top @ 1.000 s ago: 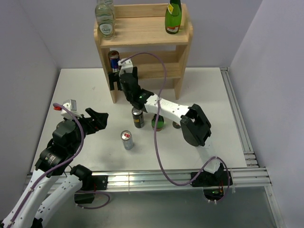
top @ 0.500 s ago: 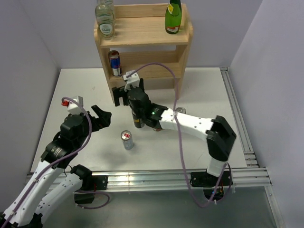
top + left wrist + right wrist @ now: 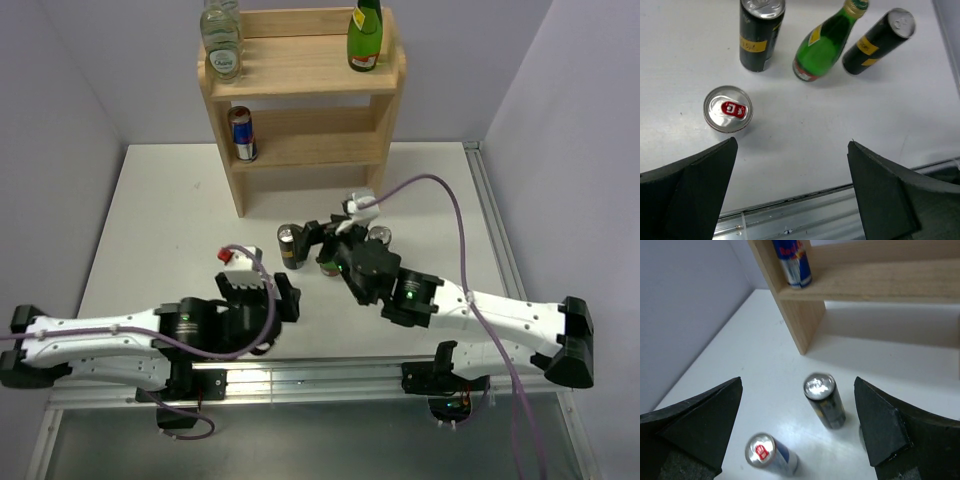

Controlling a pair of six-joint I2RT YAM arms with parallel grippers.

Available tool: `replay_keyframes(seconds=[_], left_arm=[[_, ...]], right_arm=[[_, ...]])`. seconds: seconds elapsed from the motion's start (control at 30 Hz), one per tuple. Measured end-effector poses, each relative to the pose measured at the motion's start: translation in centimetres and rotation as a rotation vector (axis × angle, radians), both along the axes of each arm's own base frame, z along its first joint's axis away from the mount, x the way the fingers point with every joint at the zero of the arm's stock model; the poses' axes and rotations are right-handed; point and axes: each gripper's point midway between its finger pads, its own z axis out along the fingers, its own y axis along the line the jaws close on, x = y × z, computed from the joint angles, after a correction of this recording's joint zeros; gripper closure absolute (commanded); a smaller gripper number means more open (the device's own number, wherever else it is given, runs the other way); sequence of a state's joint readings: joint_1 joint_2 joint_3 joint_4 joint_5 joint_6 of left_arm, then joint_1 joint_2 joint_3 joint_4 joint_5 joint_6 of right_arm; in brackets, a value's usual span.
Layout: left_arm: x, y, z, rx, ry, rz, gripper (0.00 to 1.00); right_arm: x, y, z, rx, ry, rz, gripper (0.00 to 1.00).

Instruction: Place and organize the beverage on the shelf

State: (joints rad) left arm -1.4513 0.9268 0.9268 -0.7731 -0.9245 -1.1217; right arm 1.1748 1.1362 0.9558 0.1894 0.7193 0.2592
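Observation:
The silver can stands on the tabletop beyond the gap between my fingers, so my open left gripper needs to go down and outward around the can's sides next.
The wooden shelf (image 3: pixel 300 75) stands at the back with a clear bottle (image 3: pixel 222 42) and a green bottle (image 3: pixel 365 36) on its top tier. A Red Bull can (image 3: pixel 241 133) stands on the middle tier and also shows in the right wrist view (image 3: pixel 792 262). On the table stand two black cans (image 3: pixel 760 32) (image 3: pixel 880 39), a green bottle (image 3: pixel 824 44) and a silver can with a red tab (image 3: pixel 728 108). My left gripper (image 3: pixel 791 144) is open and empty, hovering just near of the silver can. My right gripper (image 3: pixel 797 382) is open and empty above a black can (image 3: pixel 824 401).
The table (image 3: pixel 160 220) ends at an aluminium rail (image 3: pixel 330 375) along the front and another rail (image 3: pixel 500 250) on the right. Grey walls close in on both sides. In the top view my left gripper (image 3: pixel 272 300) covers the silver can, and my right gripper (image 3: pixel 322 238) partly covers the green bottle.
My right gripper has let go of the Red Bull can on the middle tier and pulled back over the table cans. My left arm has swung toward the front and stretched right, still high above the table, over the silver can.

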Motion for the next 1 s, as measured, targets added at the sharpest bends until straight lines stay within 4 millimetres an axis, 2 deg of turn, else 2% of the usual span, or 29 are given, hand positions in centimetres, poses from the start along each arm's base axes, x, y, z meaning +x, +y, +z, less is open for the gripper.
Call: replay_keyframes(seconds=[0.03, 0.1, 0.23, 0.43, 0.53, 0.7, 0.8, 1.0], left_arm=[[-0.5, -0.7, -0.5, 0.016, 0.003, 0.016, 0.01], [-0.7, -0.9, -1.7, 0.045, -0.002, 0.073, 0.01], [-0.4, 0.3, -3.8, 0.07, -0.012, 0.16, 0.01], [-0.1, 2.0, -4.9, 0.019, -0.022, 0.202, 0.01], [0.0, 2.3, -6.1, 0.008, -0.031, 0.219, 0.01], [0.2, 3.1, -10.5, 0.066, -0.045, 0.253, 0.01], [0.6, 3.3, -12.2, 0.094, -0.049, 0.257, 0.01], [3.5, 4.1, -14.4, 0.067, -0.052, 0.289, 0.01]], right_arm=[[-0.6, -0.6, -0.7, -0.001, 0.013, 0.0, 0.0], [-1.6, -2.0, -1.8, 0.005, 0.035, -0.005, 0.0], [-3.5, -4.9, -3.5, 0.028, 0.068, -0.021, 0.0], [-4.7, -7.9, -4.9, 0.076, 0.102, -0.051, 0.0], [-4.9, -8.6, -5.9, 0.068, 0.119, -0.061, 0.0], [-5.0, -8.8, -7.2, 0.044, 0.141, -0.071, 0.0], [-5.0, -8.8, -7.7, 0.039, 0.148, -0.073, 0.0], [-5.2, -9.1, -8.5, 0.033, 0.163, -0.075, 0.0]])
